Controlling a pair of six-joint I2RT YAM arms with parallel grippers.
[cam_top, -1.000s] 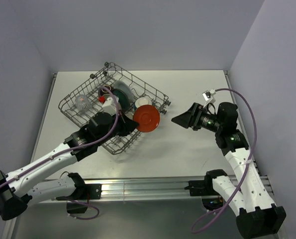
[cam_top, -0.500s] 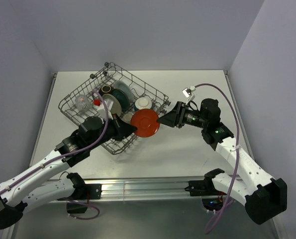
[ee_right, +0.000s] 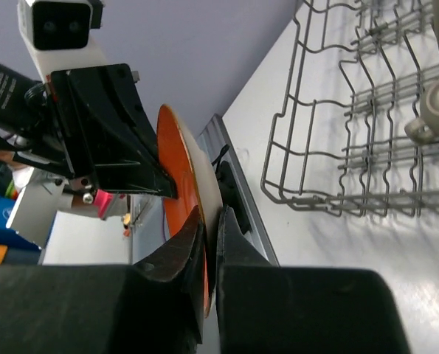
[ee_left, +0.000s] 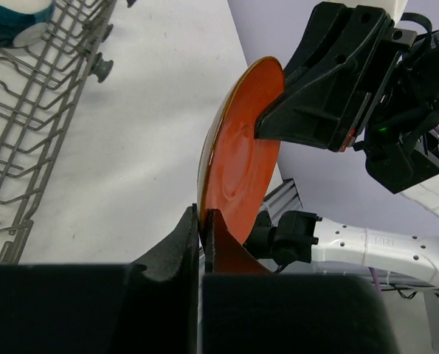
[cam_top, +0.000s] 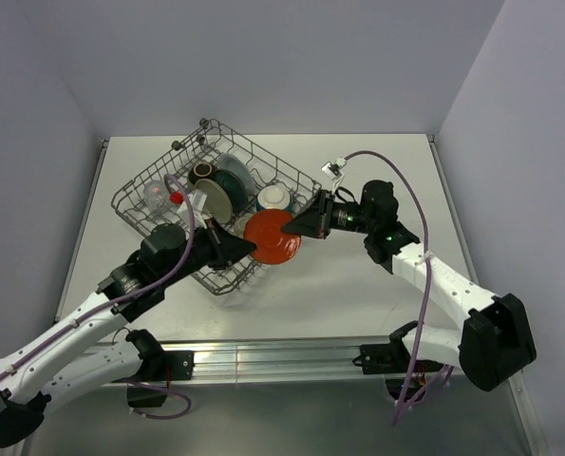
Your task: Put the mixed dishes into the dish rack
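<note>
Next, the right gripper moves over and down between the cream dish already on edge in the rack and the glass, to release the saucer.
The red-orange saucer [cam_top: 269, 239] is held face up above the right front edge of the dish rack [cam_top: 141, 179]. My left gripper [cam_top: 253, 247] is shut on its left rim, seen close in the left wrist view on the saucer [ee_left: 241, 158] at the gripper [ee_left: 202, 214]. My right gripper [cam_top: 289, 231] is shut on the opposite rim; its wrist view shows the saucer [ee_right: 176, 151] pinched at the gripper [ee_right: 212, 212]. The rack holds a clear glass [cam_top: 156, 195], a brown bowl [cam_top: 203, 172], a teal dish [cam_top: 236, 177], a cream dish [cam_top: 217, 202] and a pale bowl [cam_top: 274, 198].
The rack's wire wall [ee_right: 330, 140] stands to the right of the saucer in the right wrist view, and at the left [ee_left: 35, 103] in the left wrist view. A metal rail [cam_top: 282, 356] runs along the table's near edge. Walls close the table in.
My right arm swung left to the saucer and its jaws closed on the rim. The left arm drew the saucer slightly left and down, still gripping it.
</note>
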